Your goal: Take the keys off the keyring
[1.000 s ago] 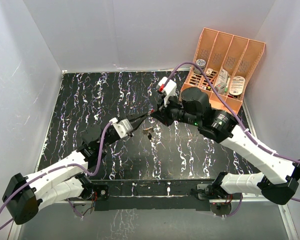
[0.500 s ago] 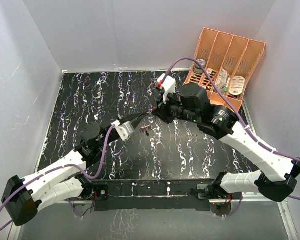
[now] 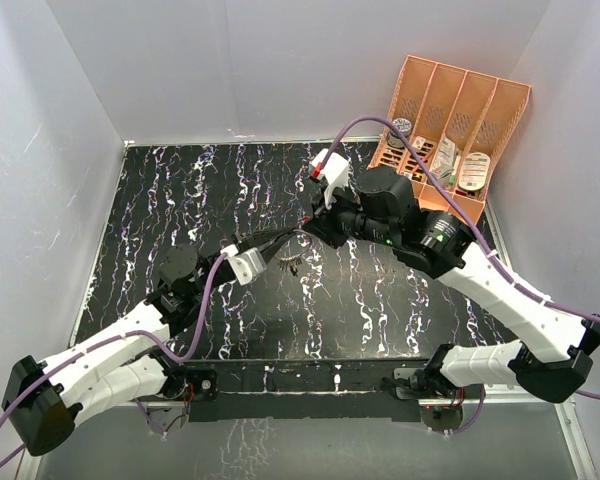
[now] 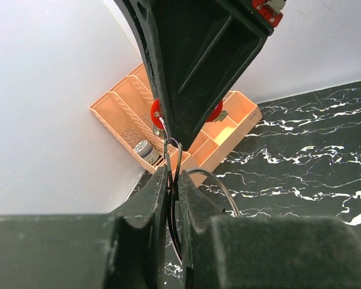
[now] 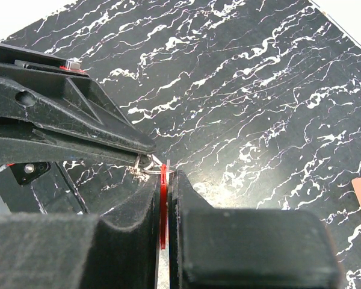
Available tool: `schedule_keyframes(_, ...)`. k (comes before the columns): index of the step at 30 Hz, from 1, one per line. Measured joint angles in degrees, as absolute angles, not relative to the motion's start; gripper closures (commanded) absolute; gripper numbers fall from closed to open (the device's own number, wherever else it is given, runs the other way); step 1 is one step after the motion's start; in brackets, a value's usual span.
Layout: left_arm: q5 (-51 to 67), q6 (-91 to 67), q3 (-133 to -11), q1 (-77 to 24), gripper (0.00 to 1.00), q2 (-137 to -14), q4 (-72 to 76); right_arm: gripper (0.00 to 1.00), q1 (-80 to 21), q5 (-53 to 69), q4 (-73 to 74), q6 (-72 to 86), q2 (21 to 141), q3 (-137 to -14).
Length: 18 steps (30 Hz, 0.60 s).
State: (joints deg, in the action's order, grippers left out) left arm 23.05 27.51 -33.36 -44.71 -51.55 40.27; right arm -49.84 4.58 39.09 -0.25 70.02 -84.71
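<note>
My right gripper goes down next and releases the flat red piece on the bare marbled mat, which lies below my gripper with open room for it.
The keyring (image 4: 221,182) is a thin wire circle, and my left gripper (image 4: 174,174) is shut on its edge. In the top view the left gripper (image 3: 292,237) and right gripper (image 3: 309,222) meet tip to tip above the mat. A small bunch of keys (image 3: 292,265) hangs just below them. My right gripper (image 5: 166,172) is shut on the flat red piece (image 5: 163,198), with a thin silvery edge beside it. The wire of the keyring (image 5: 147,164) shows at its tips, touching the left fingers (image 5: 78,123). The right fingers (image 4: 192,66) fill the top of the left wrist view.
An orange organiser (image 3: 458,120) with small items in its compartments stands at the back right corner, also seen as the orange organiser (image 4: 123,114) behind the fingers. The black marbled mat (image 3: 180,200) is walled by white panels on three sides.
The left wrist has shifted slightly toward the near left and the right wrist has moved a little toward the back. Both grippers stay shut, and the hanging keys barely shift.
</note>
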Motion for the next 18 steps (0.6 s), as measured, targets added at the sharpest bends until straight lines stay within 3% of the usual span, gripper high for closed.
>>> schedule_keyframes(18, 27.1, 29.6, -33.9, -43.8, 1.0, -50.5, 33.8, 1.0, -49.8, 6.0, 43.7, -1.7, 75.2, -87.4)
